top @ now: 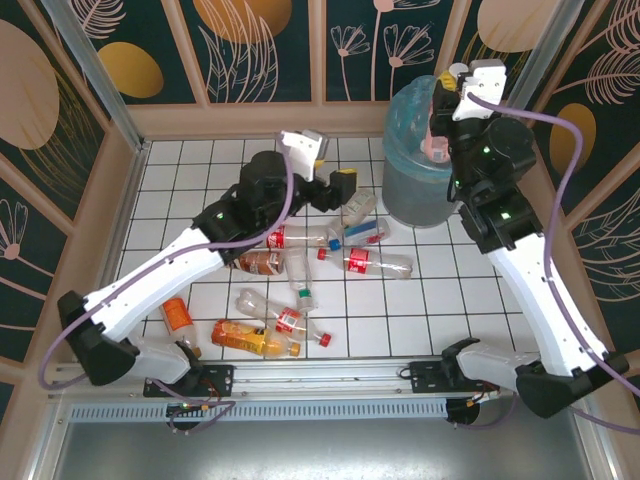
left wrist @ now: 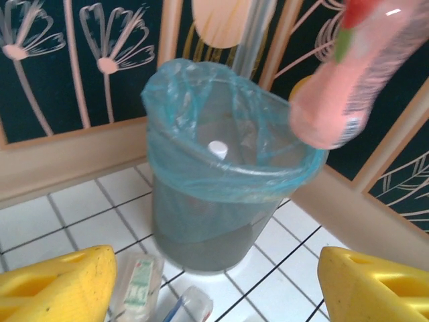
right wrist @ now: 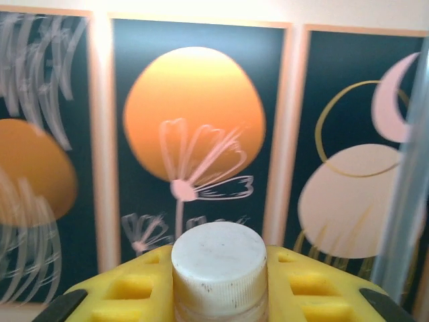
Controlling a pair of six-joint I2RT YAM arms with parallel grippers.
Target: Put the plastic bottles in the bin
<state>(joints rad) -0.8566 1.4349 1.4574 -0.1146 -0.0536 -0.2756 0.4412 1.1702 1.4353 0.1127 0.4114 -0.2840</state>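
My right gripper should next move down toward the bin's opening and release the pink bottle [top: 437, 150] there, because the bin's lined opening lies below.
The grey bin [top: 420, 175] with a light-blue liner stands at the back right of the tiled floor. My right gripper [top: 443, 108] hangs over its rim, shut on a pink bottle [top: 437, 150] whose white cap [right wrist: 219, 265] sits between the yellow fingers [right wrist: 315, 288]. In the left wrist view that pink bottle [left wrist: 348, 74] hangs above the bin [left wrist: 221, 201], and a white cap [left wrist: 216, 148] lies inside. My left gripper [top: 345, 188] is open just left of the bin, high over a clear bottle [left wrist: 137, 282]. Several more bottles [top: 365, 262] lie across the middle of the floor.
Wooden walls with dark flower panels enclose the floor; the bin sits close to the back right corner [top: 520, 110]. An orange bottle [top: 178, 318] and an orange-yellow one [top: 250, 338] lie near the front rail. White tiles at the back left [top: 190, 165] are bare.
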